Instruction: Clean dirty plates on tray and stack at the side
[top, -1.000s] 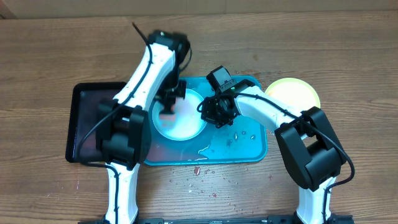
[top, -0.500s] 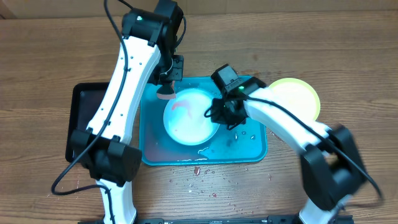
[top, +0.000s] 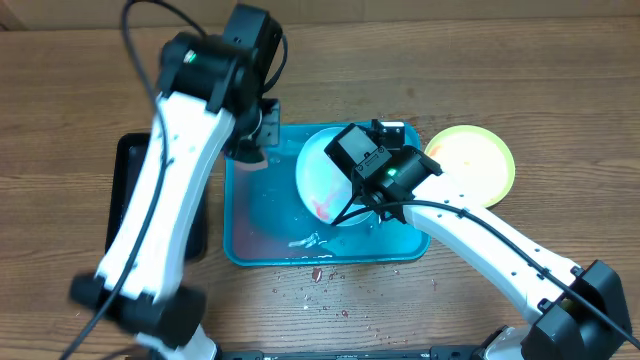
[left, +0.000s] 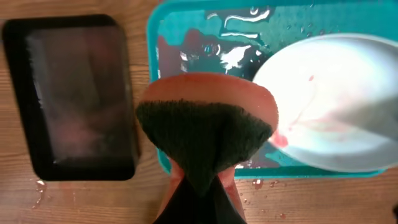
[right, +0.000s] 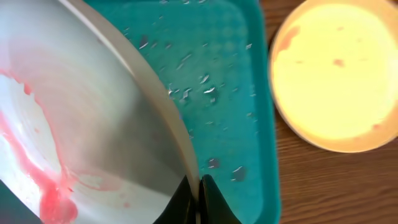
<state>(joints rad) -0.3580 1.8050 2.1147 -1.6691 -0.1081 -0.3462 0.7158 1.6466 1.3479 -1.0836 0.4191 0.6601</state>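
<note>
Next, my right gripper moves down and slightly back and lays the smeared plate on the teal tray's bottom to release, because it holds the plate tilted above the tray.
A white plate with red smears and a pale rim is held tilted over the teal tray. My right gripper is shut on its rim; the right wrist view shows the fingers pinching the plate's edge. My left gripper is shut on an orange sponge with a dark green pad, raised over the tray's left edge, clear of the plate. A yellow-green plate lies on the table right of the tray, also in the right wrist view. The third plate is out of view.
A black tray lies just left of the teal tray, also in the left wrist view. Water pools on the teal tray floor. Red specks and droplets dot the wood in front of the tray.
The right gripper has lifted and tilted the plate and carried it right. The left arm has risen with the sponge, off the plate, toward the tray's left edge.
</note>
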